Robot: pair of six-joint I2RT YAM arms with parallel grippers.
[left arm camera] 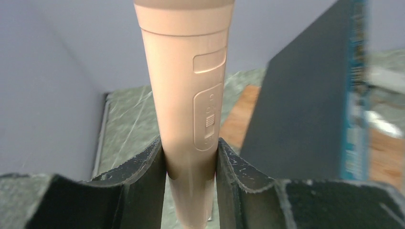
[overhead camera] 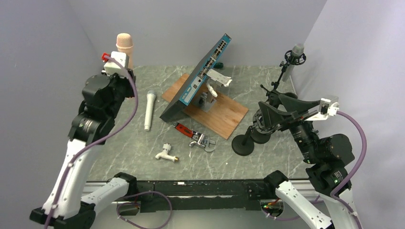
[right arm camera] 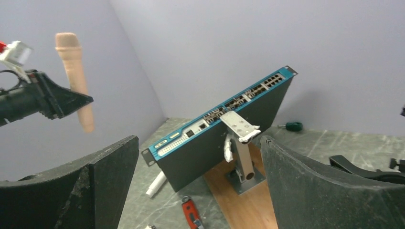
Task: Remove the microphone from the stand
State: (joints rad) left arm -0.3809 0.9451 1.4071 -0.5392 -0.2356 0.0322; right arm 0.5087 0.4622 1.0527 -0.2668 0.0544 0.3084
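My left gripper lowers and tilts downward next, to lay the pale pink microphone [overhead camera: 124,44] flat beside the white microphone.
My left gripper [overhead camera: 123,66] is shut on a pale pink microphone [overhead camera: 124,44] and holds it upright in the air at the back left, clear of any stand. In the left wrist view the microphone [left arm camera: 190,95] sits between both fingers [left arm camera: 143,176], switch side facing the camera. It also shows in the right wrist view [right arm camera: 74,71]. My right gripper [overhead camera: 273,109] is open and empty, hovering over the top of a black stand with a round base [overhead camera: 242,144]. Nothing lies between its jaws in the right wrist view [right arm camera: 198,181].
A grey microphone [overhead camera: 297,50] sits on a second stand at the back right. A tilted blue network switch [overhead camera: 203,76] leans on a bracket on a wooden board [overhead camera: 227,117]. A white microphone [overhead camera: 149,109], red wrench [overhead camera: 193,136] and white tap [overhead camera: 166,153] lie on the table.
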